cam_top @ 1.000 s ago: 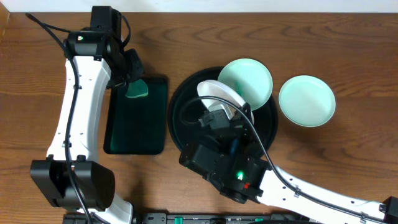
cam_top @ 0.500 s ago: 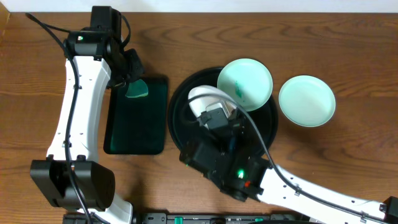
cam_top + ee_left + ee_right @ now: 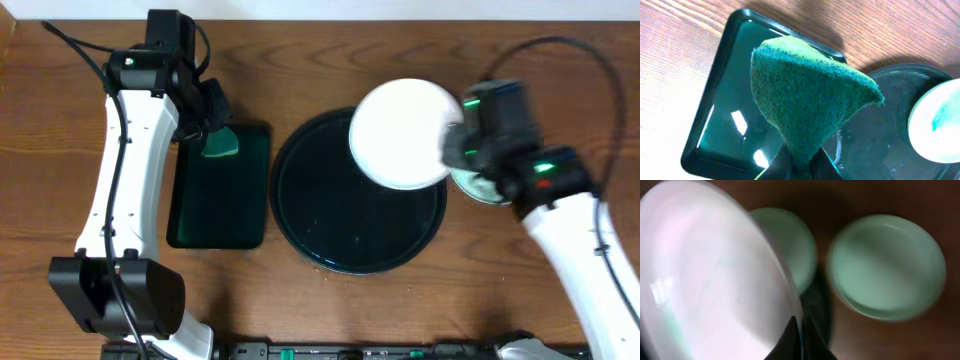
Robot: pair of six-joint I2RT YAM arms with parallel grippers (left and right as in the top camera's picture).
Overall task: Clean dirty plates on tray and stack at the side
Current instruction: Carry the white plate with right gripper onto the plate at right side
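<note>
The mint plate on the tabletop (image 3: 486,178) (image 3: 887,267) is already lying at the side. My right gripper will move away from the black tray and down over that plate.
My right gripper (image 3: 452,146) (image 3: 801,339) is shut on the rim of a white plate (image 3: 398,134) (image 3: 710,280), held tilted above the back right of the round black tray (image 3: 330,215). A second pale-mint plate (image 3: 787,245) lies behind it on the tray, hidden in the overhead view. A third mint plate (image 3: 887,265) sits on the table right of the tray, mostly under my right arm in the overhead view (image 3: 472,186). My left gripper (image 3: 212,135) (image 3: 802,167) is shut on a green sponge (image 3: 805,95) above the green tray.
A dark green rectangular tray (image 3: 220,200) (image 3: 725,125) lies left of the black tray (image 3: 875,145). A plate with a teal smear (image 3: 935,125) shows at the right edge of the left wrist view.
My right arm has swung from the near side of the tray to its right side, carrying the white plate up and to the back right. The left arm has not moved.
</note>
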